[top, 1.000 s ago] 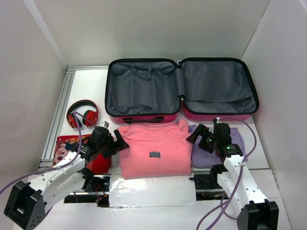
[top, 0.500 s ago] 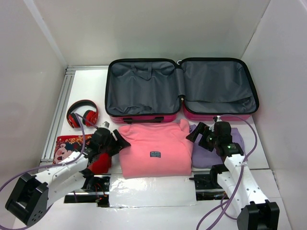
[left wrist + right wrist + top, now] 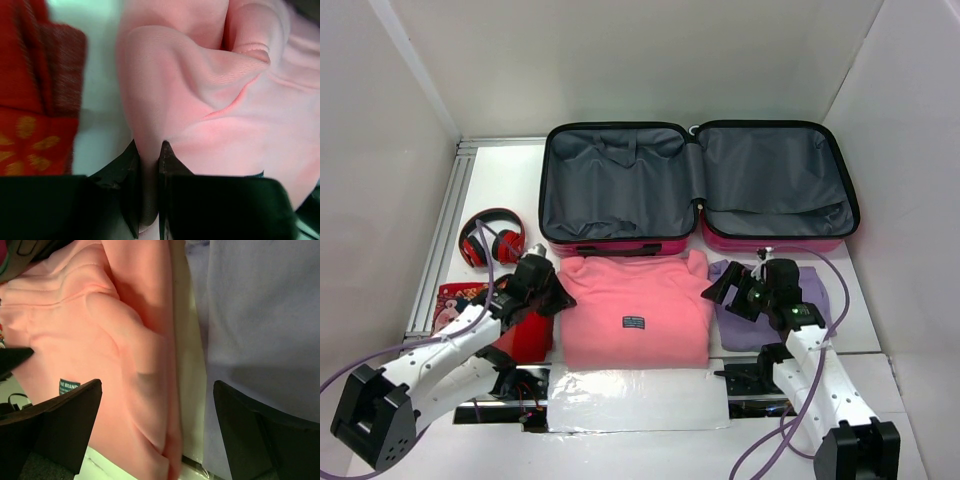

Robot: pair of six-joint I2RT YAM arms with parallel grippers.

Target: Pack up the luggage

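The luggage half by the headphones is bare and lies outward of my left gripper, so next my left gripper needs to rise, move outward, lower the sweater [image 3: 635, 310] and then release it into that half.
The luggage [image 3: 620, 190] lies open at the back of the table, both grey-lined halves bare, pink shell showing along the front. A folded pink sweater [image 3: 635, 310] lies just in front of it. My left gripper [image 3: 552, 292] is at the sweater's left edge, jaws shut on a pinched fold of the pink cloth [image 3: 210, 100], seen between the tips of the gripper [image 3: 148, 147]. My right gripper [image 3: 728, 285] hangs open over the gap between the sweater [image 3: 75, 340] and a lilac garment [image 3: 260, 315]; nothing sits between its jaws [image 3: 157, 390].
Red headphones [image 3: 492, 240] lie at the left. A folded red printed cloth lies beside my left arm. The lilac garment [image 3: 815, 290] lies right of the sweater. A shiny sheet [image 3: 635, 400] covers the near edge. White walls enclose the table.
My left gripper has moved in to the sweater's left edge and closed on it, bunching the cloth. My right gripper has shifted slightly left and stays open.
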